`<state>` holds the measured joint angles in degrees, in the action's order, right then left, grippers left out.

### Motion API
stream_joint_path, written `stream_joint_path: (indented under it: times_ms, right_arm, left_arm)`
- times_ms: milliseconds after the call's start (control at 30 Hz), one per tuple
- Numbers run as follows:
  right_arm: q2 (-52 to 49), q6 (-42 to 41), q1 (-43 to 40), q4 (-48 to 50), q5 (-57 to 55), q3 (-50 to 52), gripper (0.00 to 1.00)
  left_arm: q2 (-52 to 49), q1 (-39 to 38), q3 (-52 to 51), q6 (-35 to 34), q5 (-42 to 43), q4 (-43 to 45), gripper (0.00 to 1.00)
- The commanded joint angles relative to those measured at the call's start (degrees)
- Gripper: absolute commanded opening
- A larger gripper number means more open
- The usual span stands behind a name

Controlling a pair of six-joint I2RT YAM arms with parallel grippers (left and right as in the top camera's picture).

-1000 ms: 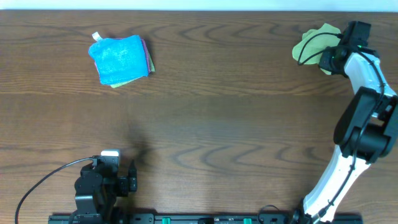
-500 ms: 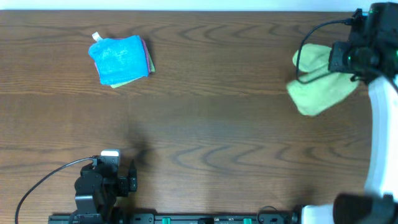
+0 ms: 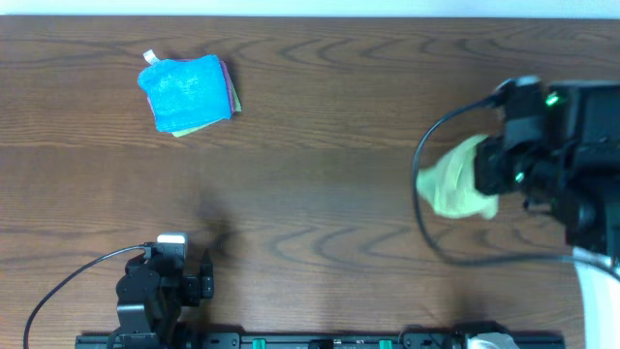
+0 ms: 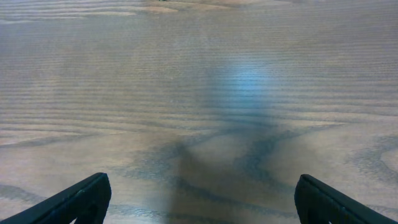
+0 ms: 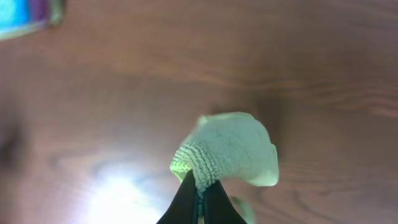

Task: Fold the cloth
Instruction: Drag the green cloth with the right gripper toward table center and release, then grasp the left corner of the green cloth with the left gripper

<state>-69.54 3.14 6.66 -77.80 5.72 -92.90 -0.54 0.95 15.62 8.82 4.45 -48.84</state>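
Note:
The robot's right gripper will next move outward and to the left in the overhead view, go down, and let go over the bare middle of the tabletop, because the bunched cloth has room there.
A light green cloth (image 3: 451,183) hangs bunched from my right gripper (image 3: 489,174), lifted above the wooden table at the right. In the right wrist view the jaws (image 5: 199,186) are shut on the cloth's edge (image 5: 233,149), and the rest dangles below. My left gripper (image 3: 179,276) rests at the table's front left; its jaws (image 4: 199,199) are open with only bare table between them.
A stack of folded cloths with a blue one on top (image 3: 186,91) lies at the back left of the table (image 3: 310,194); its corner shows in the right wrist view (image 5: 22,15). A black cable loops beside the right arm.
My right gripper has lifted the green cloth off the back right corner and carried it forward and left, toward the table's middle right. The left arm has not moved.

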Motion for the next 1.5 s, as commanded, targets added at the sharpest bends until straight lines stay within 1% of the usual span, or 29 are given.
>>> stream_joint_path:
  times_ms: [0, 167, 267, 367, 500, 567, 633, 767, 867, 900, 933, 967, 1000, 1033, 1067, 1100, 1200, 1300, 1367, 1433, 1467]
  right_arm:
    - [1.75, -2.12, 6.49, -0.50, 0.96, 0.63, 0.01]
    - [0.79, -6.69, 15.61, 1.29, 1.46, 0.63, 0.01]
    - [-1.55, -9.73, 22.43, 4.22, 1.73, 0.63, 0.01]
    - [-4.63, -12.31, 28.63, 8.15, 2.34, 0.63, 0.01]
    - [-10.23, -12.96, 33.73, 15.39, 4.09, 0.63, 0.01]
    - [-14.32, -12.44, 33.77, 19.96, 7.87, 0.63, 0.01]
    - [-17.44, -12.07, 33.07, 20.81, 6.62, 0.63, 0.01]
    - [-22.10, -12.09, 28.30, 19.02, -4.63, 0.66, 0.01]
    - [-23.17, -14.95, 20.63, 19.74, -20.24, 0.68, 0.01]
    - [-23.21, -15.39, 17.66, 20.41, -22.99, 0.68, 0.04]
    - [-23.21, -15.32, 13.77, 21.18, -24.00, 0.68, 0.20]
    - [-23.21, -15.37, 10.86, 21.38, -23.80, 0.68, 0.51]
    - [-23.21, -15.34, 7.50, 21.22, -22.47, 0.68, 0.64]
    - [-23.21, -15.34, 4.94, 20.68, -20.44, 0.68, 0.71]
    - [-23.17, -15.32, 2.84, 19.98, -17.97, 0.68, 0.86]
    - [-23.15, -15.32, 1.68, 19.32, -16.24, 0.68, 0.99]
    - [-23.15, -15.34, -0.17, 17.64, -14.45, 0.68, 0.99]
    - [-23.08, -15.39, -0.22, 15.39, -13.27, 0.68, 0.99]
    - [-23.10, -15.32, -0.39, 14.25, -7.32, 0.90, 0.99]
    - [-23.10, -15.32, -1.05, 14.82, -1.68, 1.73, 0.99]
    - [-23.10, -15.34, -1.46, 15.15, -0.68, 2.14, 0.98]
  left_arm:
    - [0.33, -0.24, -2.36, 0.17, -0.59, -2.10, 0.95]
    - [0.33, -0.24, -2.36, 0.17, -0.59, -2.10, 0.95]
    - [0.33, -0.24, -2.36, 0.17, -0.59, -2.10, 0.95]
    - [0.33, -0.24, -2.36, 0.17, -0.59, -2.10, 0.95]
    - [0.33, -0.24, -2.36, 0.17, -0.59, -2.10, 0.95]
    - [0.33, -0.24, -2.36, 0.17, -0.59, -2.10, 0.95]
    - [0.33, -0.24, -2.36, 0.17, -0.59, -2.12, 0.96]
    - [0.33, -0.24, -2.36, 0.17, -0.59, -2.10, 0.95]
    - [0.33, -0.24, -2.36, 0.17, -0.59, -2.10, 0.95]
    - [0.33, -0.24, -2.36, 0.17, -0.59, -2.10, 0.96]
    - [0.33, -0.24, -2.36, 0.17, -0.59, -2.10, 0.95]
    - [0.33, -0.24, -2.36, 0.17, -0.59, -2.10, 0.95]
    - [0.33, -0.24, -2.36, 0.17, -0.59, -2.10, 0.96]
    - [0.33, -0.24, -2.36, 0.17, -0.59, -2.10, 0.96]
    - [0.33, -0.24, -2.36, 0.17, -0.59, -2.10, 0.96]
    - [0.33, -0.24, -2.34, 0.17, -0.59, -2.10, 0.95]
    - [0.33, -0.24, -2.36, 0.15, -0.52, -2.10, 0.95]
    - [0.33, -0.24, -2.36, 0.13, 0.13, -1.77, 0.95]
    - [0.33, -0.24, -2.36, -0.09, 2.08, -0.09, 0.95]
    - [0.33, -0.24, -2.36, -3.37, 6.88, 2.62, 0.95]
    - [0.33, -0.24, -2.36, -4.28, 8.26, 3.39, 0.95]
